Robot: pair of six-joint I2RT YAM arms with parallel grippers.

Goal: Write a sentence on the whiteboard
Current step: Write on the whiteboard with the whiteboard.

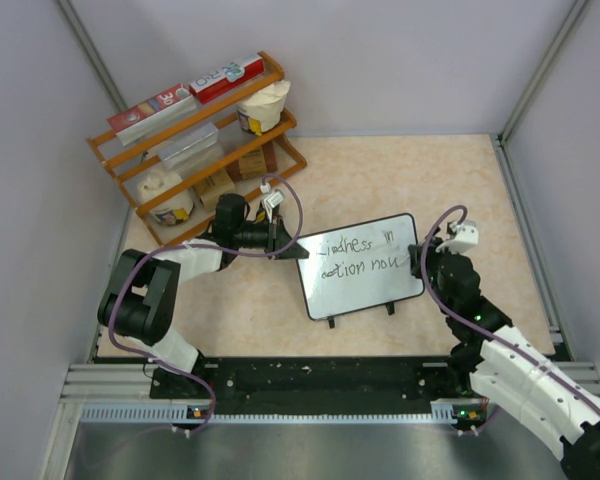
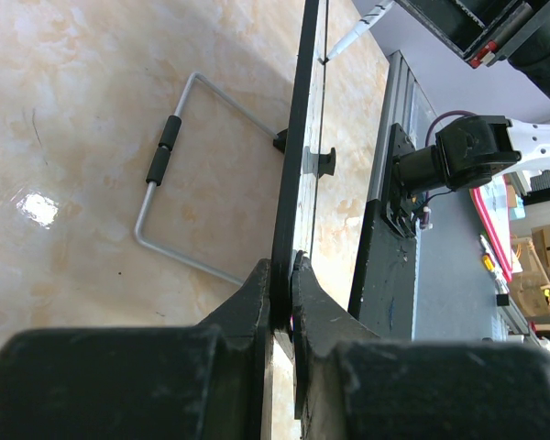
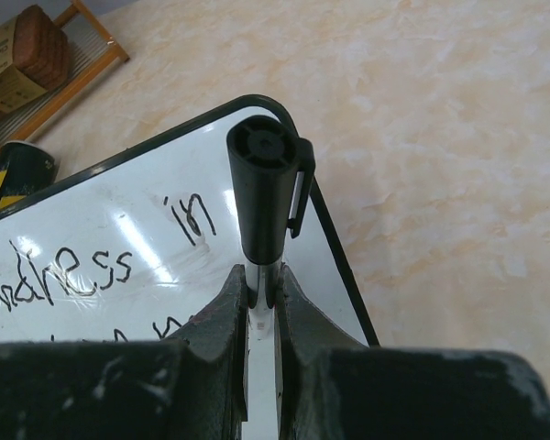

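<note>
The right gripper draws back and down next and releases the marker on the bare tabletop before the black feet (image 1: 390, 333), as both lines are written.
The whiteboard (image 1: 365, 285) stands tilted at mid table on two black feet. The sentence (image 1: 360, 255) runs in two black handwritten lines, roughly "kindness in / action now". My left gripper (image 1: 285, 246) is shut on the board's left frame edge; the left wrist view shows its jaws (image 2: 281, 270) clamped on the black frame (image 2: 298, 156). My right gripper (image 1: 421, 262) is at the board's right edge, shut on a marker (image 3: 264, 183) with a white barrel and a black clipped cap. The marker's tip (image 2: 353, 32) touches the board face. The word "in" (image 3: 191, 220) lies just left of the marker.
A wooden rack (image 1: 195, 130) with boxes and cups stands at the back left, close behind my left arm. The board's wire stand (image 2: 179, 174) rests on the beige table behind it. Grey walls close in three sides. A black rail (image 1: 310, 378) runs along the near edge.
</note>
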